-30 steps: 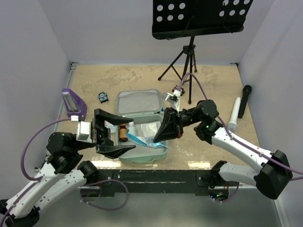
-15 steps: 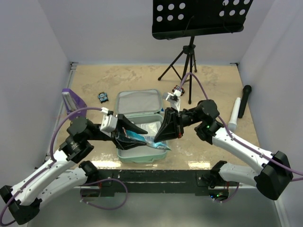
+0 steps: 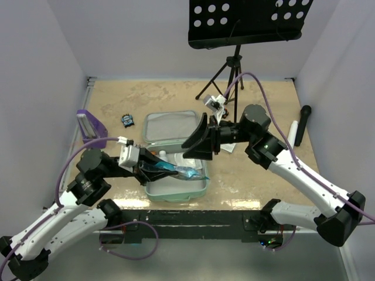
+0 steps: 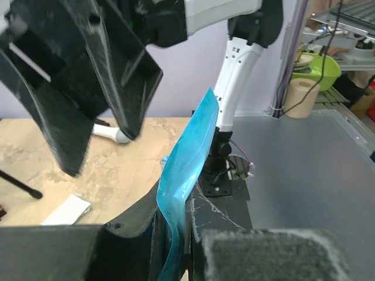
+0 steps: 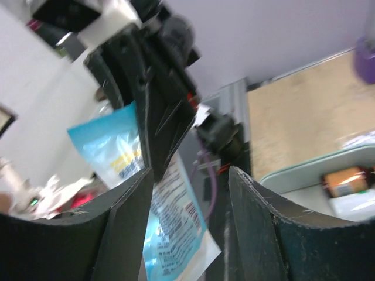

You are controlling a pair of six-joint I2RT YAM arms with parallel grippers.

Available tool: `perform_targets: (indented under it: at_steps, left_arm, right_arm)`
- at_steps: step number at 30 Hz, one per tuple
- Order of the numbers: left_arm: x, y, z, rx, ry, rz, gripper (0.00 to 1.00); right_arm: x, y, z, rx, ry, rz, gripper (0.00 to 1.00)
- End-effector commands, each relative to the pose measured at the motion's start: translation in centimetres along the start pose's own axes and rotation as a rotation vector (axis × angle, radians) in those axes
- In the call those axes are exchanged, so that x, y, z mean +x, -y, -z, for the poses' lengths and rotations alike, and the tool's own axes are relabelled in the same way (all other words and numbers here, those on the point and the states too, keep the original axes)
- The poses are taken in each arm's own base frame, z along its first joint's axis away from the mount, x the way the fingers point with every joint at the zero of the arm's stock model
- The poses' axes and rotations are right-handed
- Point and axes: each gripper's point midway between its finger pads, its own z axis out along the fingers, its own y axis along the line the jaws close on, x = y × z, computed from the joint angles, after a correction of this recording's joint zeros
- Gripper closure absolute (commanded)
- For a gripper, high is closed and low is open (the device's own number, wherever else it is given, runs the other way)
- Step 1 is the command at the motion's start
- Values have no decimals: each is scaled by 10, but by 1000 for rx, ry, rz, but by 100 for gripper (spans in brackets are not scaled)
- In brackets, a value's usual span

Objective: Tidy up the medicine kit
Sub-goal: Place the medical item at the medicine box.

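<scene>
My left gripper tilts its fingers downward next and lowers the blue packet (image 3: 183,172) onto the bare near part of the open medicine kit's bottom to release it.
The medicine kit (image 3: 176,193) lies open near the table's front, its lid (image 3: 171,124) folded back. Inside it are a brown bottle (image 5: 345,179) and pale packets. Above the open case, my left gripper (image 3: 153,170) is shut on a blue packet (image 3: 183,172). In the left wrist view the packet (image 4: 188,152) stands clamped between the jaws of the left gripper (image 4: 179,196). My right gripper (image 3: 196,140) hangs open just beyond the packet's far end, not touching it. Seen from the right gripper (image 5: 190,175), the packet (image 5: 170,234) shows past its spread fingers (image 5: 263,234).
A purple stand (image 3: 91,126) and a small blue item (image 3: 127,120) sit left of the kit. At the back a black music stand (image 3: 249,20) rises on its tripod (image 3: 225,79). A black microphone (image 3: 303,124) and a white tube (image 3: 290,140) lie at the right.
My left gripper swung in over the kit and shut on the blue packet. My right gripper let the packet go, opened, and drew back and upward.
</scene>
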Motion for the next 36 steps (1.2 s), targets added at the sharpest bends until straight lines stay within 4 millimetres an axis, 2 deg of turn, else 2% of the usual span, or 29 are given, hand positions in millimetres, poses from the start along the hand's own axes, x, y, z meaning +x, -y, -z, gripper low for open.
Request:
perform_targets:
  at_steps: [1, 2, 3, 4, 5, 9, 11, 14, 16, 19, 22, 25, 27, 30, 36]
  left_arm:
    - [4, -22, 4, -142, 13, 27, 100]
    - [6, -29, 6, -186, 24, 45, 100]
    - [7, -35, 7, -230, 39, 64, 100]
    - [9, -44, 10, -287, 52, 100, 100]
    - [14, -51, 11, -329, 60, 133, 100]
    - [29, -85, 18, -534, 89, 309, 100]
    - [39, -100, 18, -613, 93, 407, 100]
    - [55, -119, 22, -738, 120, 565, 100]
    - [62, -127, 26, -800, 160, 660, 100]
    - [68, -134, 33, -866, 230, 750, 100]
    - [70, -142, 43, -937, 273, 782, 100]
    - [72, -142, 44, -952, 289, 824, 100]
    - [83, -143, 44, -967, 279, 867, 100]
    - [114, -141, 49, -1008, 245, 944, 100]
    - [184, -125, 53, -1064, 97, 1028, 100]
  right_arm:
    - [-37, 36, 13, 319, 108, 102, 40]
    - [-40, 42, 17, 363, 128, 105, 38]
    - [-42, 47, 21, 407, 149, 103, 29]
    - [-47, 53, 28, 468, 193, 104, 25]
    - [-46, 55, 33, 495, 225, 115, 24]
    - [-71, 46, 67, 616, 410, 239, 23]
    - [-67, 50, 74, 669, 362, 301, 21]
    - [-56, 70, 83, 762, 303, 310, 22]
    - [-51, 70, 83, 755, 303, 326, 23]
    - [-40, 73, 76, 742, 271, 338, 23]
    - [-24, 87, 68, 805, 199, 339, 23]
    - [-10, 92, 51, 819, 137, 339, 23]
    - [-4, 99, 48, 830, 121, 320, 24]
    - [-1, 115, 54, 907, 123, 285, 27]
    - [18, 127, 52, 912, 74, 261, 28]
